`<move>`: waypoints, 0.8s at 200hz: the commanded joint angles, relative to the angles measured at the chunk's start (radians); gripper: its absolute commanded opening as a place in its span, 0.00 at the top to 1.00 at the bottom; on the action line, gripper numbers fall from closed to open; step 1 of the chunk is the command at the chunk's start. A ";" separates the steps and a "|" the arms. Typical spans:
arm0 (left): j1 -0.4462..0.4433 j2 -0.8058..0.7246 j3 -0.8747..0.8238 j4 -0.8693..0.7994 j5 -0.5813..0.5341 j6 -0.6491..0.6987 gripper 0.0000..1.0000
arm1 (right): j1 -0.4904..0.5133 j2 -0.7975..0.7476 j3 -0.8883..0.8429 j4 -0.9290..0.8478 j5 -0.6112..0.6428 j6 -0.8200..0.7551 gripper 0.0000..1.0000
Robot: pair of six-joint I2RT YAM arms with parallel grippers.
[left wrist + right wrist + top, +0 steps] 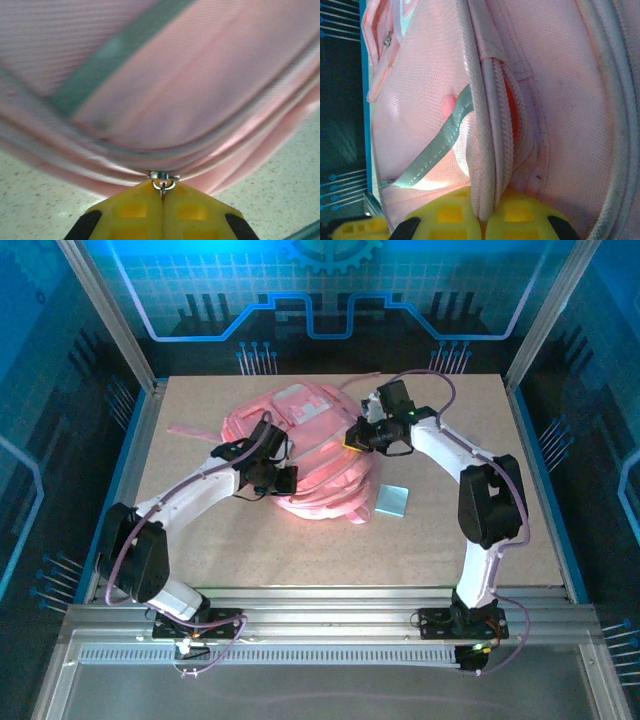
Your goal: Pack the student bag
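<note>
I need to pull the pull (163, 181) outward along the zipper seam with my left gripper and then let go of it, because outward of the gripper that seam curves toward the trailing pink strap.
The student bag (310, 430), pink with pale patches, lies slumped in the middle of the table. At the bag's near left side, my left gripper (287, 480) is shut on a small metal zipper pull (163, 181). The pull's ring sits right at the tips of the yellow fingers (135, 210), with the bag's pink fabric (200, 90) bulging above them. My right gripper (352, 440) is at the bag's right side. It is shut on a pale ribbed fold along the bag's zipper edge (492, 165), which runs down between its yellow fingers (452, 215).
A flat pale blue square (393, 500) lies on the table just right of the bag's near end. A pink strap (190, 429) trails out to the left. Metal frame posts (110, 320) stand at the table's back corners.
</note>
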 commanded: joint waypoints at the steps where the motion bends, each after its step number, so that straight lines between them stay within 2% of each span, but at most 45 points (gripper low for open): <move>1: 0.059 -0.036 -0.044 -0.172 -0.041 0.017 1.00 | -0.052 0.023 0.086 0.026 0.096 -0.090 1.00; 22: 0.072 -0.028 -0.038 -0.164 -0.092 0.036 1.00 | -0.052 0.075 0.155 0.014 0.063 -0.104 1.00; 44: 0.102 0.001 -0.040 -0.135 -0.357 0.050 1.00 | -0.024 0.128 0.259 -0.081 0.054 -0.196 1.00; 50: 0.127 0.012 -0.047 -0.110 -0.454 0.035 1.00 | -0.016 0.131 0.268 -0.096 0.056 -0.221 1.00; 58: 0.168 0.024 -0.063 -0.063 -0.529 0.015 1.00 | -0.006 0.129 0.269 -0.105 0.049 -0.250 1.00; 73: 0.246 0.036 -0.089 0.030 -0.530 -0.019 1.00 | 0.004 0.120 0.269 -0.123 0.067 -0.288 1.00; 93: 0.286 0.042 -0.090 0.111 -0.489 0.006 1.00 | 0.005 0.111 0.276 -0.144 0.102 -0.337 1.00; 109: 0.291 0.063 -0.046 0.114 -0.471 0.038 0.93 | 0.005 0.124 0.306 -0.155 0.090 -0.377 1.00; 120: 0.291 0.074 -0.014 0.102 -0.420 0.060 0.89 | 0.006 0.146 0.343 -0.170 0.085 -0.389 1.00; 133: 0.287 0.073 -0.002 0.097 -0.382 0.064 0.80 | 0.004 0.180 0.392 -0.195 0.070 -0.397 1.00; 141: 0.288 0.063 -0.008 0.102 -0.362 0.059 0.70 | 0.004 0.197 0.415 -0.204 0.053 -0.397 1.00; 160: 0.283 0.024 -0.045 0.113 -0.323 0.036 0.39 | 0.005 0.229 0.470 -0.231 0.009 -0.381 1.00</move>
